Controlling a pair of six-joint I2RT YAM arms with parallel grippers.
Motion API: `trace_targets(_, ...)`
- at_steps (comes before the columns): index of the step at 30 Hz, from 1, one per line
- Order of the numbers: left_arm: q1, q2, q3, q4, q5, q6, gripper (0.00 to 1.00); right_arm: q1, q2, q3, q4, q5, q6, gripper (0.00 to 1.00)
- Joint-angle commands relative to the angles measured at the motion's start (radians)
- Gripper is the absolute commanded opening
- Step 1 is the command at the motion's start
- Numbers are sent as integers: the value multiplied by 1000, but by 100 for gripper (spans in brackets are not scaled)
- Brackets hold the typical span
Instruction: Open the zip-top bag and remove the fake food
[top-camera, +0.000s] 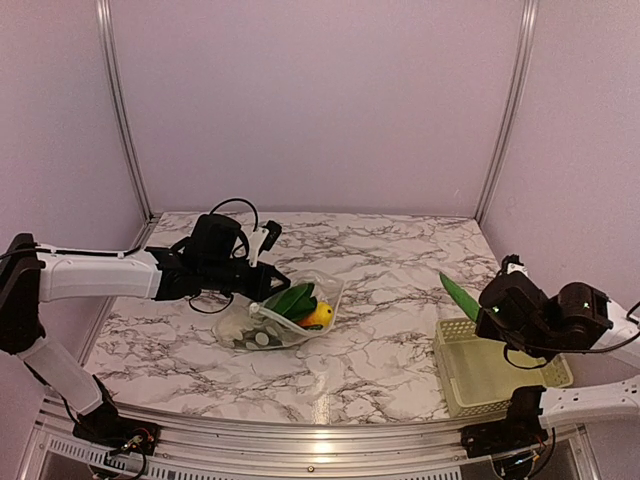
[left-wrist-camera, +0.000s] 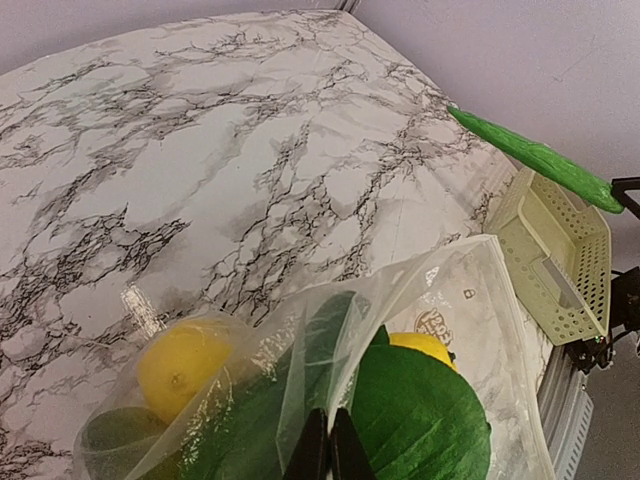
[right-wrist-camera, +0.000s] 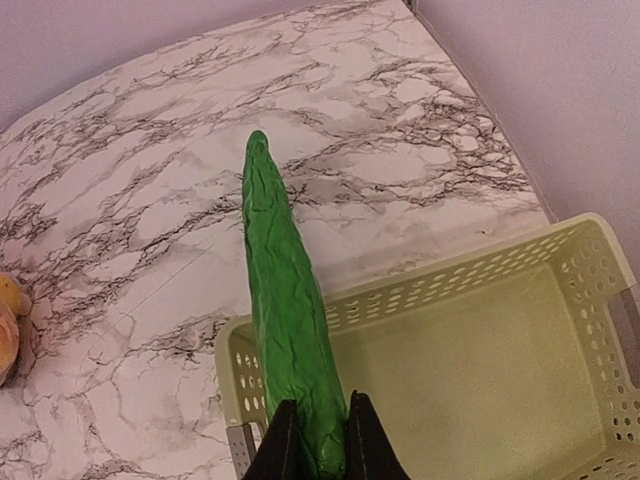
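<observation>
I should move my right gripper down inside the basket's far side (top-camera: 460, 333) (right-wrist-camera: 388, 308) and turn the long green piece along it, then let go of the piece, because the open basket is below that gripper.
The clear zip-top bag (top-camera: 285, 315) lies open in the middle of the marble table, with fake food inside: a green leaf (top-camera: 292, 300), a yellow piece (top-camera: 320, 315) and more. My left gripper (top-camera: 262, 283) is shut on the bag's upper edge (left-wrist-camera: 330, 395), holding the mouth up; through the plastic show a yellow lemon (left-wrist-camera: 180, 365) and the big green leaf (left-wrist-camera: 420, 420). My right gripper (right-wrist-camera: 320, 440) is shut on a long green piece (right-wrist-camera: 285, 310) of fake food, held in the air over the left end of the basket (right-wrist-camera: 470, 370). That long green piece (top-camera: 460, 296) points up and left.
The pale yellow-green lattice basket (top-camera: 480, 370) stands at the front right of the table, under the right arm. Lilac walls with metal posts close the back and sides. The table's metal front rail (top-camera: 320, 435) runs along the near edge.
</observation>
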Motion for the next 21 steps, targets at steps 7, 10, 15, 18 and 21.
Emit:
trace_targets(7, 11, 25, 29, -8, 7, 1, 0, 15, -121, -227, 181, 53, 138, 0)
trace_targets(10, 13, 29, 32, -9, 8, 1, 0, 15, -116, -271, 189, 41, 170, 0)
trace_targets(15, 12, 40, 41, -12, 8, 1, 0, 16, -133, -365, 240, -22, 230, 0)
trace_targets(18, 12, 43, 49, -19, 10, 4, 0, 16, -134, -393, 236, -49, 267, 0)
trace_targets(21, 13, 47, 51, -22, 10, 6, 0, 15, -143, -420, 246, -73, 276, 0)
